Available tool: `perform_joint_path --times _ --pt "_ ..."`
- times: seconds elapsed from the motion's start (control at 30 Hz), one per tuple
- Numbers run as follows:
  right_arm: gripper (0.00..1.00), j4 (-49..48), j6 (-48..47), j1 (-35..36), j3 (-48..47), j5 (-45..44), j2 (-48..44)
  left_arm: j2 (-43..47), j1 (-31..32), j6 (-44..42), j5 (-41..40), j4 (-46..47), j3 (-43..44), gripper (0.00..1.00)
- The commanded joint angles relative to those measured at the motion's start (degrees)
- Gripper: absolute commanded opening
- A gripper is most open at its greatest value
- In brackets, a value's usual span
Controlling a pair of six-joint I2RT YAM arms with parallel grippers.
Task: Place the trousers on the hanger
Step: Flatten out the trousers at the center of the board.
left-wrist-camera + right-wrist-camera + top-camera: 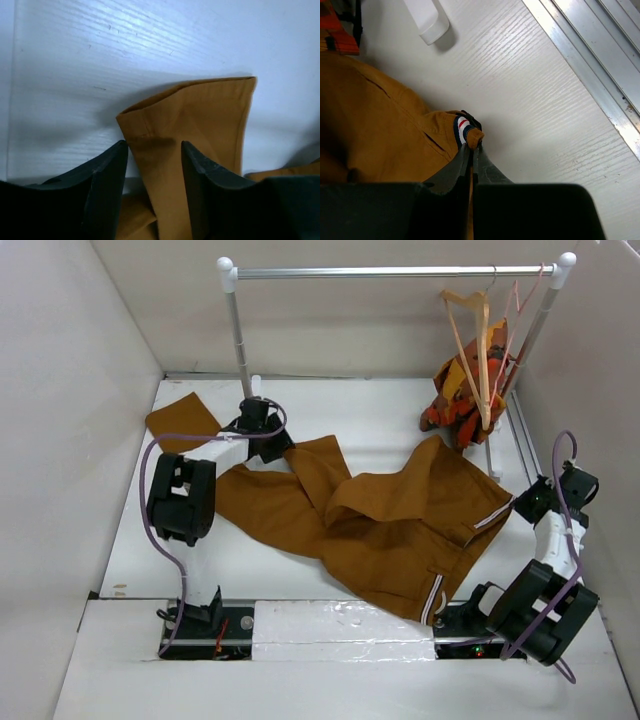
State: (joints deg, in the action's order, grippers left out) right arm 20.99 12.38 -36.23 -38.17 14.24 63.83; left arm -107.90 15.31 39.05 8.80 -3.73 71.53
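The trousers (380,530) lie rumpled, so next my right gripper pulls outward to the tabletop beside the aluminium track, which lies outward of it, and releases the waistband corner.
The rust-brown trousers (380,530) lie spread and rumpled across the white table, waistband at the right. My left gripper (270,440) is open by the left rail post, low over a folded leg end. In the left wrist view the cuffed leg (200,120) runs between the spread fingers (107,175) of the gripper (154,147). My right gripper (517,508) is shut on the waistband corner. In the right wrist view it (471,146) pinches the cloth (375,130) beside the striped lining (463,127). The wooden hanger (475,340) hangs on the rail at the far right.
A metal rail (390,272) on white posts spans the back. A thin pink wire hanger (518,315) hangs beside the wooden one, and an orange-red patterned garment (458,395) hangs below. An aluminium track (590,60) runs along the right edge. White walls enclose the table.
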Motion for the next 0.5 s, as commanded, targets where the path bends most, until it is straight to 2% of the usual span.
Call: perform_joint_path --times 0.0,0.03,0.07,0.1,0.23,0.3,0.37,0.47 --pt "0.0 -2.0 0.2 0.5 -0.6 3.6 -1.2 -2.8 -0.1 2.5 2.6 2.0 0.4 0.41" --pt "0.0 -2.0 0.2 0.5 -0.8 3.6 -1.0 -3.1 -0.1 3.1 3.4 3.3 -0.3 0.28" --pt "0.0 -2.0 0.2 0.5 -0.9 3.5 -0.9 -3.2 -0.1 3.6 3.6 3.3 -0.5 0.07" --pt "0.0 -2.0 0.2 0.5 -1.0 3.3 -0.6 -3.0 -0.1 3.8 3.8 4.9 -0.8 0.0" --pt "0.0 -2.7 0.6 0.5 -1.4 3.6 0.5 3.5 -1.2 3.8 2.5 5.1 -4.0 0.0" --pt "0.0 -3.6 1.6 0.5 -1.6 4.0 0.8 12.2 -2.0 3.8 0.7 5.7 -6.0 0.0" --pt "0.0 -4.6 1.9 0.5 -1.9 3.6 0.9 21.1 -3.6 2.5 -3.9 5.1 -6.9 0.0" --pt "0.0 -5.3 2.5 -0.1 -3.4 2.5 2.5 29.4 -5.6 0.9 -11.7 3.8 -6.4 0.0"
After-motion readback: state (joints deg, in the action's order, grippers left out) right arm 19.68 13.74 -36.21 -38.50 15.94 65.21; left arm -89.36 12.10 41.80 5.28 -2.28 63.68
